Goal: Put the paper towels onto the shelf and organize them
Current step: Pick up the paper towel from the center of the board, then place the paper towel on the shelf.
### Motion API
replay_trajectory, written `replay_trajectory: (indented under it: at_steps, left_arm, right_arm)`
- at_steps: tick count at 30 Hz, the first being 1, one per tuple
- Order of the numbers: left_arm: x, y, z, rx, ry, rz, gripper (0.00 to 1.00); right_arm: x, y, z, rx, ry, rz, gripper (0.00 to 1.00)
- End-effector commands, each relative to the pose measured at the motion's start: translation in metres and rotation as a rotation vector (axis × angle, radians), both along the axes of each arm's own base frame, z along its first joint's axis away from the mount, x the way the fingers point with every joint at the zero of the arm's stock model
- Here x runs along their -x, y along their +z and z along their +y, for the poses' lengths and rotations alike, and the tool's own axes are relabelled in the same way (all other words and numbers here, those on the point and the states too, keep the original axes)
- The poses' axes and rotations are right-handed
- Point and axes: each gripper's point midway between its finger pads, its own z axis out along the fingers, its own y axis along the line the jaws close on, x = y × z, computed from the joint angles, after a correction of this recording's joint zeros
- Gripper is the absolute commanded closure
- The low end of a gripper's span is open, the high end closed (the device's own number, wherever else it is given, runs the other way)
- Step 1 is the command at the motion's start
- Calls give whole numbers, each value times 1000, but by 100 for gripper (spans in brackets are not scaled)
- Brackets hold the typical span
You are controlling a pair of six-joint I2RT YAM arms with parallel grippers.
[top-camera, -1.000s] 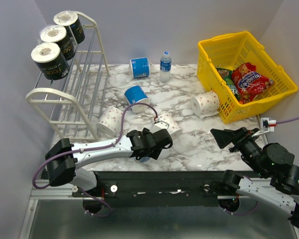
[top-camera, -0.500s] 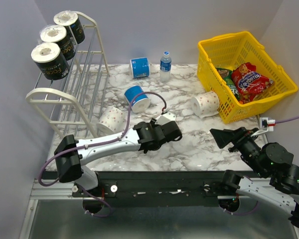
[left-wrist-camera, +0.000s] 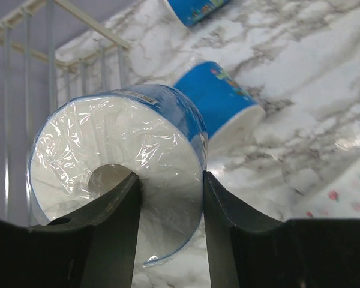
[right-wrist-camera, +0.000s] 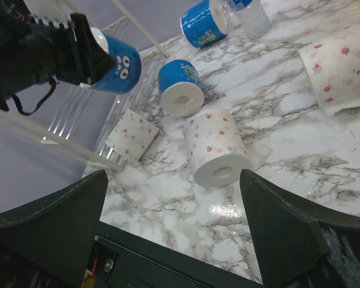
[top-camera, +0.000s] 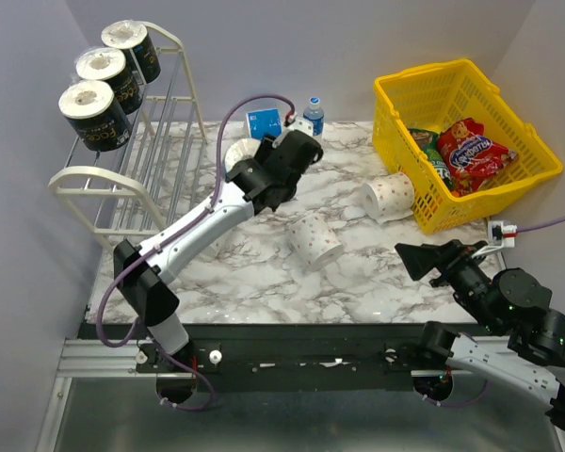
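Note:
The left gripper carries its roll left in the top view onto the far end of the shelf's bare lower bars next and releases it.
My left gripper point(top-camera: 251, 156) is shut on a blue-wrapped paper towel roll point(top-camera: 239, 151) and holds it in the air beside the white shelf point(top-camera: 166, 141). In the left wrist view the gripper point(left-wrist-camera: 168, 189) has one finger in the roll's point(left-wrist-camera: 126, 156) core and the other outside. Three black rolls point(top-camera: 94, 115) sit on the shelf's top tier. Two more blue rolls point(right-wrist-camera: 180, 87) point(top-camera: 264, 122) and dotted rolls point(top-camera: 313, 240) point(top-camera: 388, 196) point(right-wrist-camera: 132, 135) lie on the table. My right gripper point(top-camera: 419, 256) is open and empty at the near right.
A yellow basket point(top-camera: 395, 132) with snack packs stands at the back right. A small water bottle point(top-camera: 313, 118) stands at the back, beside the blue roll. The shelf bars point(left-wrist-camera: 48, 60) lie just left of the held roll.
My left arm has swung from the near middle of the table up and back towards the shelf, with the blue roll in it. The right arm has not moved.

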Motion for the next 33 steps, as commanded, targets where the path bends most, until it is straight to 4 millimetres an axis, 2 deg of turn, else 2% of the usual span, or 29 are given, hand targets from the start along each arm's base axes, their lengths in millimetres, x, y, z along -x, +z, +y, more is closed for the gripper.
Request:
replay_trajectory:
  at_steps: [1, 2, 3, 8, 10, 11, 12, 20, 28, 33]
  left_arm:
    - [-60, 39, 39, -122, 87, -134, 68]
    - [-71, 44, 44, -123, 102, -144, 68]
    - [-82, 49, 57, -150, 124, -157, 68]
    - [-115, 66, 85, -227, 191, -202, 68]
    - [-127, 64, 94, -262, 208, -200, 68]
    - [-131, 69, 97, -257, 218, -210, 68]
    - [-136, 65, 98, -265, 217, -200, 68]
    - [-148, 51, 116, -266, 226, -156, 66]
    - [-158, 46, 146, -255, 262, -141, 64]
    - [-164, 39, 150, -274, 263, -112, 64]
  right_arm:
    - [-4, 6, 1, 33, -9, -18, 0]
    - [-5, 5, 1, 41, -13, -18, 0]
    - [-6, 6, 1, 50, -19, -22, 0]
    - [-12, 4, 0, 85, -45, -39, 0]
    - [-15, 6, -1, 94, -58, -50, 0]
    - [-16, 6, -1, 99, -60, -54, 0]
    - [-17, 8, -2, 103, -67, -61, 0]
    - [-18, 17, -8, 106, -87, -86, 0]
    - [-18, 19, -10, 98, -95, -93, 0]
    - [-18, 24, -14, 102, -111, -110, 0]
